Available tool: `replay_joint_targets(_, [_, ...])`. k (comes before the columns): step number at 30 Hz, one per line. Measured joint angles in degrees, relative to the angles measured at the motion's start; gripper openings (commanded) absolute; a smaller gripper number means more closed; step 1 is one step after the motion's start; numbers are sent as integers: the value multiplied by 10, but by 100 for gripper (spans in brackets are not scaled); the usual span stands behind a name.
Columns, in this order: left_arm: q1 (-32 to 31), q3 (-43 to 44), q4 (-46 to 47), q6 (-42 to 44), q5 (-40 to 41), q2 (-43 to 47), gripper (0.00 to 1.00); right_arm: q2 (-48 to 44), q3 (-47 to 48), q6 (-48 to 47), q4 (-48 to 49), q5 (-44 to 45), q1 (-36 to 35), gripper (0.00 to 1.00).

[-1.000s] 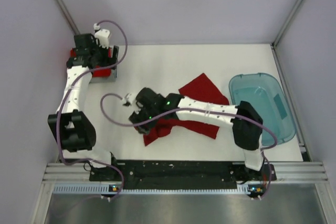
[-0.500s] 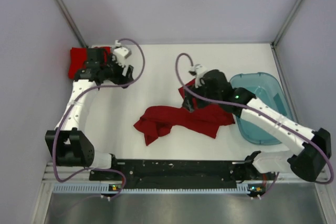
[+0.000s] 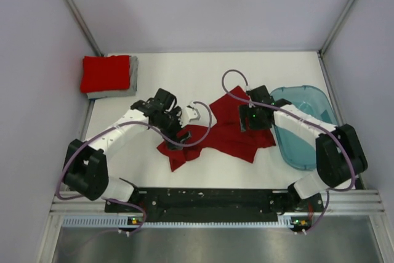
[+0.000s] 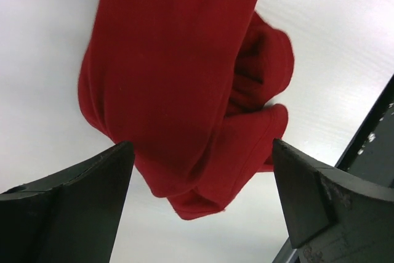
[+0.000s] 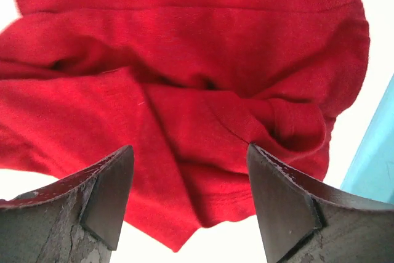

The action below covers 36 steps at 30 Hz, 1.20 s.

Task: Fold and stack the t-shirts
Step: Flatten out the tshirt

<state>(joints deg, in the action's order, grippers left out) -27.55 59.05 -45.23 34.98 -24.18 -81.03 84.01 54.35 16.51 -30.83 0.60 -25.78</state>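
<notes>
My right gripper lowers its fingers next and closes on the folds bunched (image 3: 253, 132) (image 5: 192, 138) between them, since the dark red t-shirt's wrinkled part lies below.
A dark red t-shirt (image 3: 225, 140) lies crumpled and unfolded across the middle of the table. My left gripper (image 3: 175, 132) hovers over its bunched left end, jaws open, with the cloth (image 4: 178, 90) ahead of and between the fingertips (image 4: 98, 177). My right gripper (image 3: 249, 121) is above the shirt's right part, open, with wrinkled cloth (image 5: 184, 78) lying under its spread jaws. At the back left a folded brighter red t-shirt (image 3: 106, 73) rests on a folded grey t-shirt (image 3: 118, 93).
The translucent teal tub (image 3: 315, 129) stands at the right, close behind my right arm, and its rim (image 5: 377, 164) shows in the right wrist view. The black rail (image 4: 369, 152) at the table's near edge lies in front of the left gripper.
My left arm has swung from the back-left stack to the left end of the dark red shirt, uncovering the stack. My right gripper moved far to the right over the shirt.
</notes>
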Motion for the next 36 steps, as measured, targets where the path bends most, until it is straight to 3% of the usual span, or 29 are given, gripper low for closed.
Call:
replay_joint_targets(2, [-1,-18,5,7,17,-6,94,36,4,-2,0,9,6,72])
replay_joint_targets(4, [-1,-28,5,13,33,-18,87,71,10,-6,-2,5,10,60])
replay_joint_targets(5, [-1,-30,10,20,53,-39,73,111,28,-18,-3,-30,11,43])
replay_joint_targets(8, [-1,-29,19,24,70,-59,41,135,49,-29,-8,-70,12,7])
replay_joint_targets(9, [-1,-28,21,24,76,-66,31,140,55,-35,-5,-83,12,0])
replay_joint_targets(11, [-1,-21,20,28,93,-87,0,144,62,-33,-2,-113,12,0])
replay_joint_targets(19, [35,64,42,17,167,-100,0,58,97,-36,-27,-143,-18,0])
replay_joint_targets(26, [65,194,65,6,244,-90,0,-85,254,-90,-30,-88,-44,0])
replay_joint_targets(33, [70,267,127,31,307,-4,0,-135,352,-174,-13,-60,-45,0])
replay_joint_targets(35, [71,255,137,43,301,28,8,-144,335,-189,-8,-67,-47,0])
replay_joint_targets(36, [71,237,145,49,292,44,21,-151,312,-196,-5,-71,-52,0])
